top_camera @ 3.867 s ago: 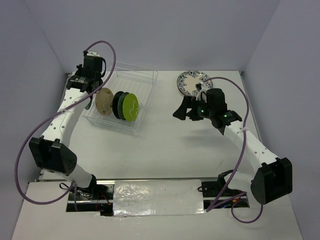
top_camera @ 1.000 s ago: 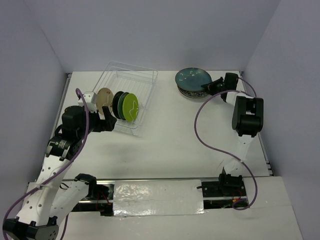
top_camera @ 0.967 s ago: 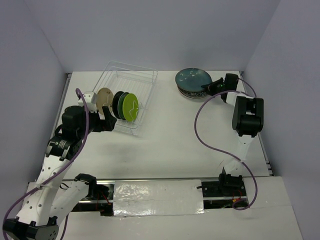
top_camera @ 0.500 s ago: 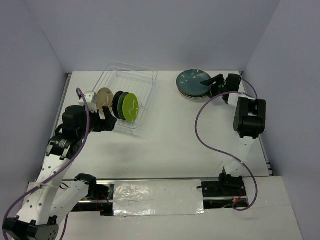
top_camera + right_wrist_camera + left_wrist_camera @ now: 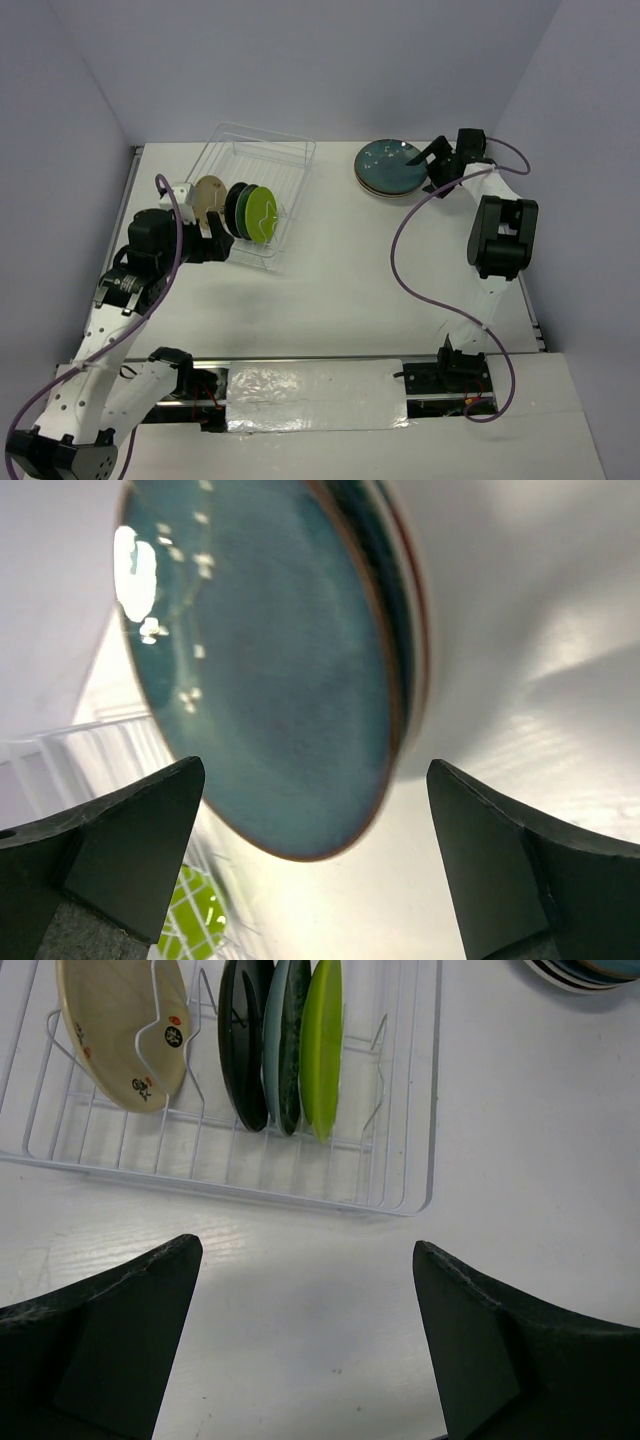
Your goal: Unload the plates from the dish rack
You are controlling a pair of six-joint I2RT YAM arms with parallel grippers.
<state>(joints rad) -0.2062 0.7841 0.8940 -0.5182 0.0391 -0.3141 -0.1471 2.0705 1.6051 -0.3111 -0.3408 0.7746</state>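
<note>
I'll next move my left gripper outward and down onto the lime green plate's rim [image 5: 249, 212], as that plate stands in the rack [image 5: 292, 149] below and outward of the open fingers.
The dish rack [image 5: 292, 149] stands at the back left, holding a tan plate [image 5: 208, 199], a dark plate [image 5: 238, 208] and a lime green plate [image 5: 261, 215] on edge. My left gripper [image 5: 221, 240] is open just in front of the rack, empty. The left wrist view shows the rack [image 5: 404, 1203] with the tan plate [image 5: 118, 1022], dark plate [image 5: 243, 1044], a teal one [image 5: 286, 1044] and the lime plate [image 5: 323, 1042] ahead of the gripper [image 5: 305, 1248]. At the back right a dark teal plate [image 5: 389, 165] tops a stack. My right gripper [image 5: 429, 165] is open at its right rim, fingers apart around the teal plate [image 5: 262, 680].
Purple cables loop from both arms over the table. The side walls stand close to the rack on the left and the plate stack on the right. The arm bases and a foil-covered strip [image 5: 315, 395] line the near edge.
My right gripper has opened and let go of the dark teal plate, which now lies flat on the stack; the wrist has lifted slightly to the right. The left arm has moved across and down, and its gripper has opened.
</note>
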